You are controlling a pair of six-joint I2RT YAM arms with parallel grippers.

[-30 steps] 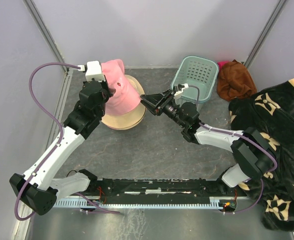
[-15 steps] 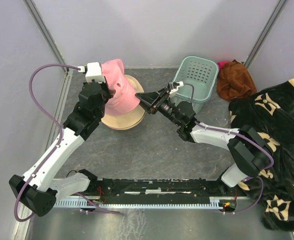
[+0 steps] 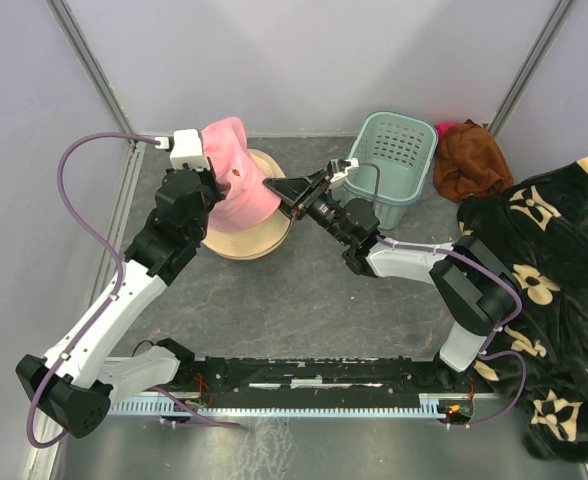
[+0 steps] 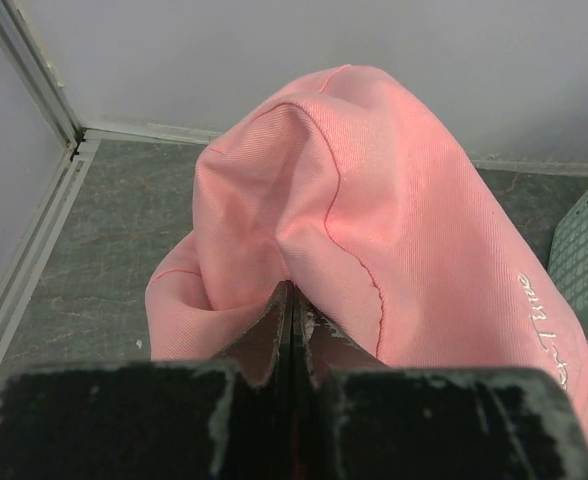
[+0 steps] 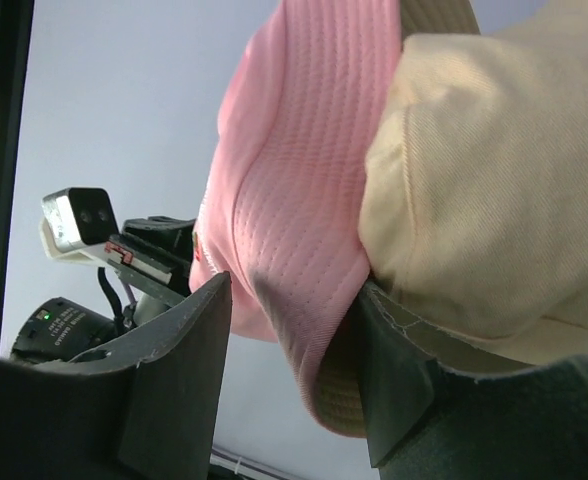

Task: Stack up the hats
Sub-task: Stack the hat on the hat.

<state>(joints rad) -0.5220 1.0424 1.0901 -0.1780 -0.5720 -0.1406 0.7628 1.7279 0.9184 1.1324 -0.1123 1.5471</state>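
I will next move my right gripper a little outward along the pink hat's brim edge [image 3: 274, 201] [image 5: 309, 325] facing the basket and close it, because that fabric is between its spread fingers.
A pink hat [image 3: 242, 175] sits partly on a beige hat [image 3: 257, 238] at the back left of the table. My left gripper [image 3: 217, 188] is shut on a fold of the pink hat's crown [image 4: 374, 210] and holds it raised; in the left wrist view the gripper [image 4: 294, 292] has its jaws pressed together on the fabric. My right gripper [image 3: 277, 190] is open at the pink hat's right edge. In the right wrist view the gripper [image 5: 289, 335] has the pink brim [image 5: 304, 230] between its spread jaws, with beige hat fabric [image 5: 494, 180] beside it.
A teal basket [image 3: 392, 150] stands at the back, right of the hats. A rust-brown cloth [image 3: 471, 160] lies beside it. A black blanket with beige floral pattern [image 3: 549, 290] covers the right side. The wall corner and rail [image 4: 34, 80] are close on the left.
My right gripper has moved left, away from the basket, and now has the pink hat's brim between its open jaws. My left gripper has kept its hold on the pink hat.
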